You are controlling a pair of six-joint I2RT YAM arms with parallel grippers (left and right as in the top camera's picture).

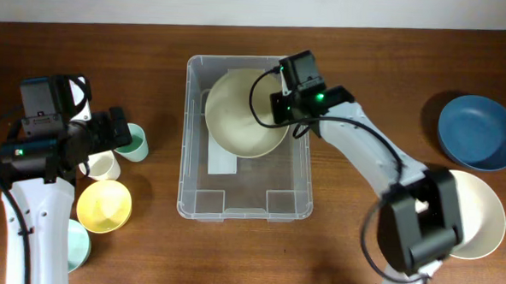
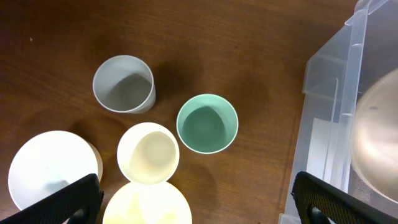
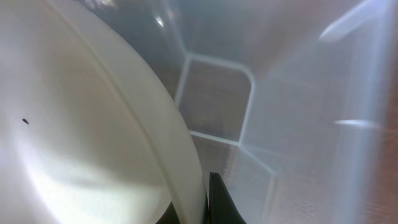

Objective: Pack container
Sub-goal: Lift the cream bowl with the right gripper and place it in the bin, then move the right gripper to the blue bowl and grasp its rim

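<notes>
The large cream bowl is tilted, so next its rim should come down with my right gripper until the bowl sits flat on the bottom of the bin below. Then my right gripper should release the bowl.
The container (image 1: 193, 139), a large clear plastic bin with a white label on its base, stands at the table's middle. Its wall also shows in the left wrist view (image 2: 323, 124) and its inside in the right wrist view (image 3: 298, 93). My right gripper (image 1: 282, 105) is shut on the rim of a large cream bowl (image 1: 241, 111), held tilted inside the bin's far end; the bowl fills the left part of the right wrist view (image 3: 81, 124). My left gripper (image 1: 120, 140) is open and empty above a group of cups left of the bin.
Left of the bin are a teal cup (image 2: 207, 123), a cream cup (image 2: 148, 153), a grey cup (image 2: 124, 84), a yellow bowl (image 1: 105, 206) and a white cup (image 2: 50, 168). At the right are a blue bowl (image 1: 479, 132) and a cream bowl (image 1: 481, 216).
</notes>
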